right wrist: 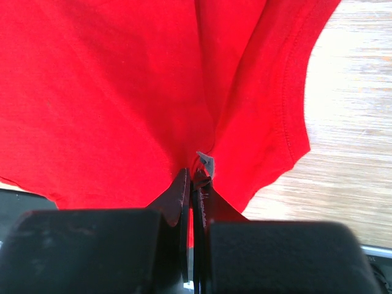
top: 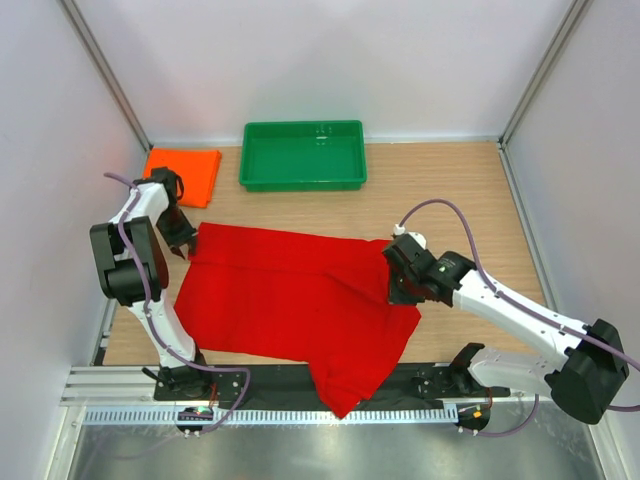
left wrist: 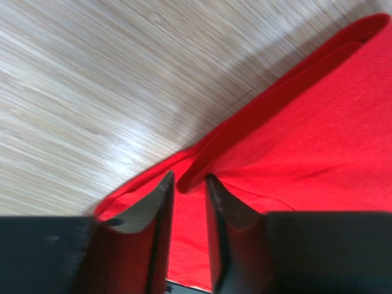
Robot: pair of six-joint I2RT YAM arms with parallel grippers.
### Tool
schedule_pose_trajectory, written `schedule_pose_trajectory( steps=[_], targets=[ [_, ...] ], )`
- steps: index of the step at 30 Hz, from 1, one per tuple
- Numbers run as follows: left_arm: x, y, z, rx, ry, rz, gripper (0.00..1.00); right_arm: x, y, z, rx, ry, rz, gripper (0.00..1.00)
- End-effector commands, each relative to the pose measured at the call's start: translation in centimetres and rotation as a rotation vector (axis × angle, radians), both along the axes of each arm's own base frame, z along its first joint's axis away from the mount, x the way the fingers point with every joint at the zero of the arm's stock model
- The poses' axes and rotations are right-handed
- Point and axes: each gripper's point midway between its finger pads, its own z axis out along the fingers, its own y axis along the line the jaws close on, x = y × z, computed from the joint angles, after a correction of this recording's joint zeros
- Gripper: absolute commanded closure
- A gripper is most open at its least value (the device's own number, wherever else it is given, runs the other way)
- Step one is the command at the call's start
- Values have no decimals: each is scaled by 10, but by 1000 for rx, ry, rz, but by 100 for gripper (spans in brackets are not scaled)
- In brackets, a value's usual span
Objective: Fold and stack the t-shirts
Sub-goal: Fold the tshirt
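A slanted fold runs to the held heap of cloth, so the right gripper will next pull back and inward over the shirt toward the shirt's draped part, then open.
The red t-shirt [top: 290,300] lies spread across the middle of the table, with one part draped over the near edge. My left gripper [top: 183,243] is at its far-left corner. In the left wrist view [left wrist: 188,179] its jaws stand narrowly apart with red cloth [left wrist: 306,135] between them, and a fold ridge runs out from the tips. My right gripper [top: 402,285] is at the shirt's right side and is shut on a bunch of the red cloth [right wrist: 110,92], as the right wrist view [right wrist: 195,174] shows. The orange t-shirt [top: 183,172] lies folded at the far left.
A green plastic tray [top: 300,185] stands at the back centre, next to the orange shirt. White walls close in the left, right and back sides. The arm bases and a black rail [top: 440,380] run along the near edge.
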Motion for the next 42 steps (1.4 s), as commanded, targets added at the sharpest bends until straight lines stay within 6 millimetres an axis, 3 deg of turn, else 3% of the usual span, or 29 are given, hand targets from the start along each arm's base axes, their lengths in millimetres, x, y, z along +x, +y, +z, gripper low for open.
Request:
schedule_pose_trajectory(
  steps=[1,4,8,10,14,17,21,28,35,38,39,42],
  targets=[
    [2,17,26,89,-51,20,68,1,8,1,41,-10,-2,99],
    [2,21,39,113,-62,30,54,-3,6,-4,39,11,-6,99],
    [4,15,55,94,-118,50,52,-10,2,-10,25,38,-6,99],
    [11,1,57,20,-170,43,53,-14,-2,-13,13,47,-7,99],
    [23,-29,45,-118,-200,14,64,-22,-8,-22,-9,83,-11,99],
    [26,-38,28,-131,-170,0,66,-25,-3,-30,8,101,8,98],
    [24,-38,15,-132,-139,2,68,-30,23,-38,111,165,61,98],
    [28,-37,17,-127,-153,-7,67,-28,48,-41,194,196,127,98],
    [30,-41,13,-147,-145,-17,67,-37,39,-59,131,266,118,98],
    [30,-40,14,-145,-146,-18,67,-37,36,-59,124,262,108,86],
    [30,-41,14,-148,-147,-19,67,-32,36,-56,125,247,97,74],
    [32,-44,14,-155,-156,-24,67,-13,32,-41,115,204,71,55]
  ],
)
